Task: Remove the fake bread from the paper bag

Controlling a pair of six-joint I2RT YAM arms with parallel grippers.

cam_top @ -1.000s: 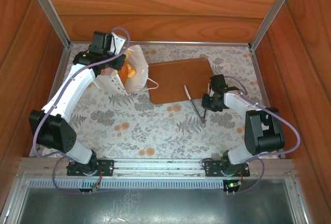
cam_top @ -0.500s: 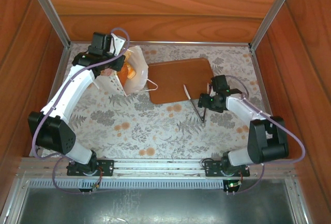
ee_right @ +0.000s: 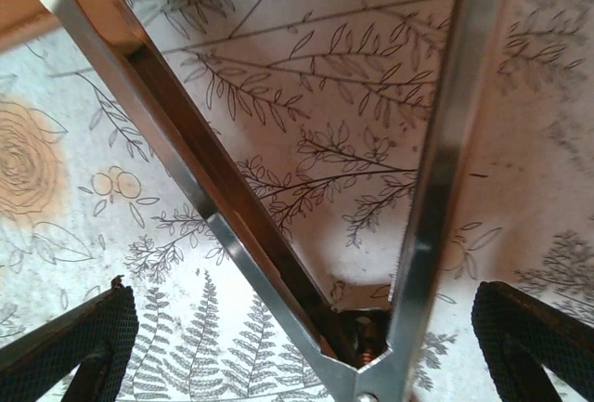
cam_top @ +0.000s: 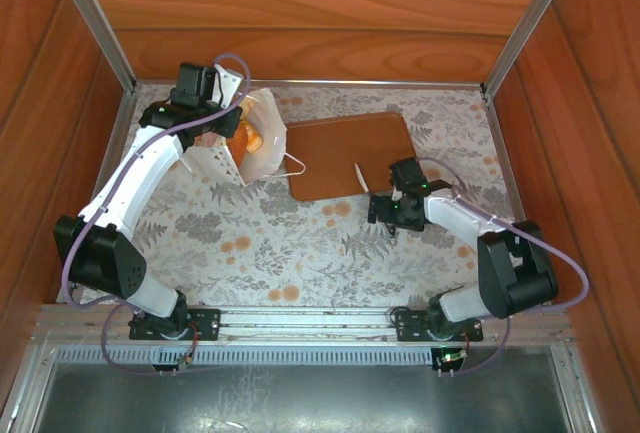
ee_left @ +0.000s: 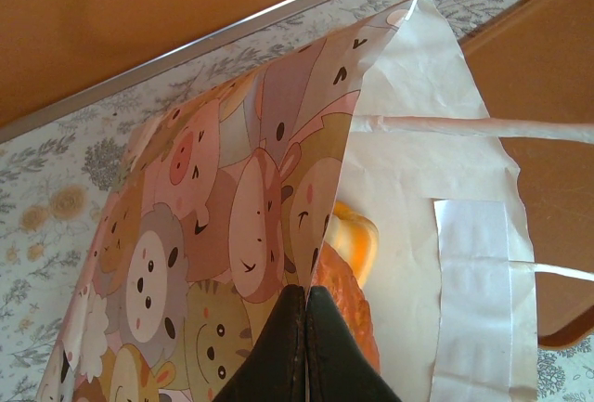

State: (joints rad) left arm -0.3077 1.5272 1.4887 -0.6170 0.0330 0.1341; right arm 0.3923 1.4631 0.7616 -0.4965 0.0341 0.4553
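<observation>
I should next lower my right gripper outward around them and close it.
The paper bag (cam_top: 268,145) lies tipped on its side at the back left, mouth toward the brown board. In the left wrist view its outside (ee_left: 223,226) carries cartoon animals and its inside is white. My left gripper (ee_left: 306,298) is shut on the bag's upper rim, also seen from above (cam_top: 222,125). Fake bread shows inside the mouth: a yellow-orange piece (ee_left: 357,239) and a reddish-orange one (ee_left: 342,318), both orange from above (cam_top: 247,139). My right gripper (cam_top: 386,209) hangs open over metal tongs (ee_right: 413,263), its fingers (ee_right: 79,346) straddling the hinge, holding nothing.
A flat brown board (cam_top: 345,153) lies in the middle back, with the tongs (cam_top: 362,179) resting across its right front corner. White cord handles (ee_left: 483,125) trail from the bag onto the board. Wooden walls and metal rails (cam_top: 300,83) close in the floral tablecloth.
My right gripper has swung left and down over the hinge end of the tongs. The left gripper and the bag have stayed still.
</observation>
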